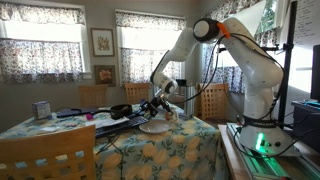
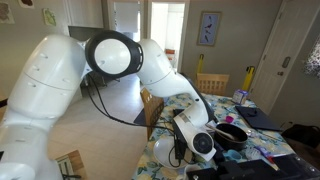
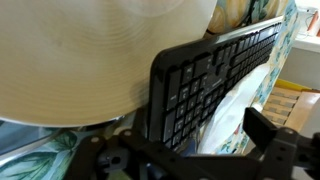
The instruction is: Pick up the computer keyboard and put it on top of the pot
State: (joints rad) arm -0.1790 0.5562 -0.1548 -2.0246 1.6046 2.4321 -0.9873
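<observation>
The keyboard's near end (image 3: pixel 166 104) stands between my gripper's fingers, and a gap shows beside the keyboard's keys. I should ease my gripper farther over it and close.
The black computer keyboard (image 3: pixel 190 85) fills the middle of the wrist view. It lies flat on the table, with the key face showing, and runs up to the right. My gripper (image 3: pixel 175 140) is above its near end. The right finger is clear of the keys, with a gap between them. The left finger is in front of the keyboard. The gripper also shows low over the table in both exterior views (image 1: pixel 158 103) (image 2: pixel 203 142). A small black pot (image 2: pixel 232 133) sits on the table just beyond the gripper. A white plate (image 1: pixel 153 127) lies under the gripper.
A large beige round surface (image 3: pixel 70 60) fills the upper left of the wrist view, against the keyboard. The floral tablecloth (image 1: pixel 150 150) holds clutter and a box (image 1: pixel 42 109) at the far end. Wooden chairs (image 1: pixel 45 158) surround the table.
</observation>
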